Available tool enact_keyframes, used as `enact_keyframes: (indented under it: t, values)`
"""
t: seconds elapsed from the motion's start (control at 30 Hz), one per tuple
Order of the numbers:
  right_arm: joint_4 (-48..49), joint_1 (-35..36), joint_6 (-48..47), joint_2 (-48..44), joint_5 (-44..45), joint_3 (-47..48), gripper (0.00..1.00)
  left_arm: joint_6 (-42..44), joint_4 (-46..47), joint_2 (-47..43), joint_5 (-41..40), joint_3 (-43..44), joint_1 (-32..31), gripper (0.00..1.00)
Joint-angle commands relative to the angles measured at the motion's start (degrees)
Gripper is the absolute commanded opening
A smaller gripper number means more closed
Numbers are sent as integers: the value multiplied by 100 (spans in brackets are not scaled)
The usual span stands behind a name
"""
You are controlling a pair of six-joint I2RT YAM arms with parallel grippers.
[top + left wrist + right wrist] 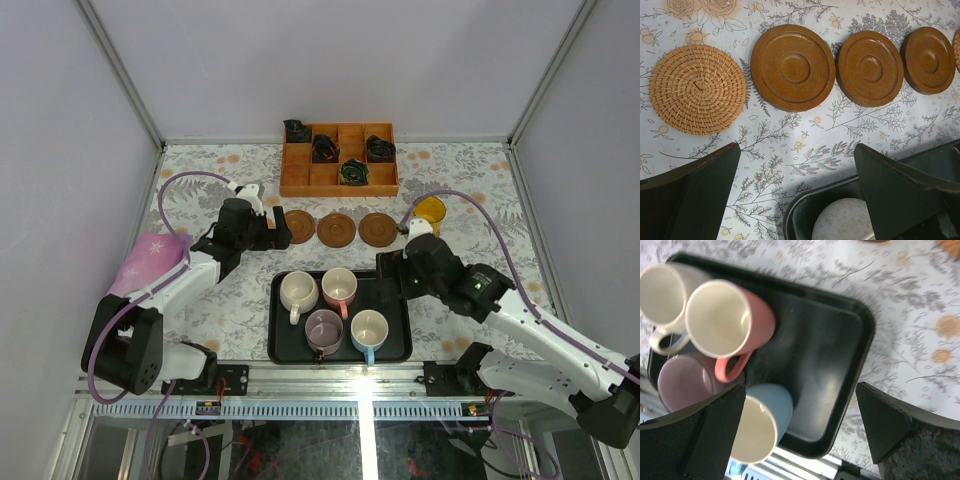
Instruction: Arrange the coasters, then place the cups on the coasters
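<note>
Next, the right gripper moves back and lower onto the light blue cup's handle (370, 356), since that handle is below it and closer to my base.
Three brown coasters (337, 229) lie in a row behind the black tray (395, 345). The left wrist view shows them (792, 67) with a pale woven coaster (697, 89) to their left. My left gripper (797, 192) hovers open over the cloth between that row and the tray's corner, holding nothing. On the tray stand the cream-white cup (298, 292), pink cup (339, 287), mauve cup (323, 330) and light blue cup (369, 330). My right gripper (795, 425) hangs open and empty above the tray's bare right half, beside the light blue cup (762, 422). The yellow cup (431, 212) stands right of the coaster row.
An orange wooden box (339, 180) with square cells and small dark objects sits at the back centre. A pink-mauve cloth bundle (150, 258) lies at the left beside my left arm. Enclosure walls and posts close in the flowered table on three sides.
</note>
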Motion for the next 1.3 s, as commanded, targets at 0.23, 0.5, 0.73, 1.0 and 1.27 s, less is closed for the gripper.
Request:
enact_keyframes:
  t: [0.23, 0.5, 0.73, 1.0, 1.27]
  values:
    - [-358, 2105, 1351, 205, 806, -91, 99, -146, 74, -302, 81, 27, -32, 97]
    - [-545, 2919, 1881, 632, 1116, -51, 100, -138, 62, -272, 155, 53, -53, 98]
    - [-934, 3382, 2508, 1092, 1352, -17, 100, -39, 15, -159, 255, 133, -51, 98]
    - [-977, 3610, 3256, 1351, 1267, -192, 99, -92, 62, 5, 357, 132, -57, 98]
    - [-771, 3656, 3336, 1521, 1089, -459, 76, -93, 29, -15, 319, 117, -59, 98]
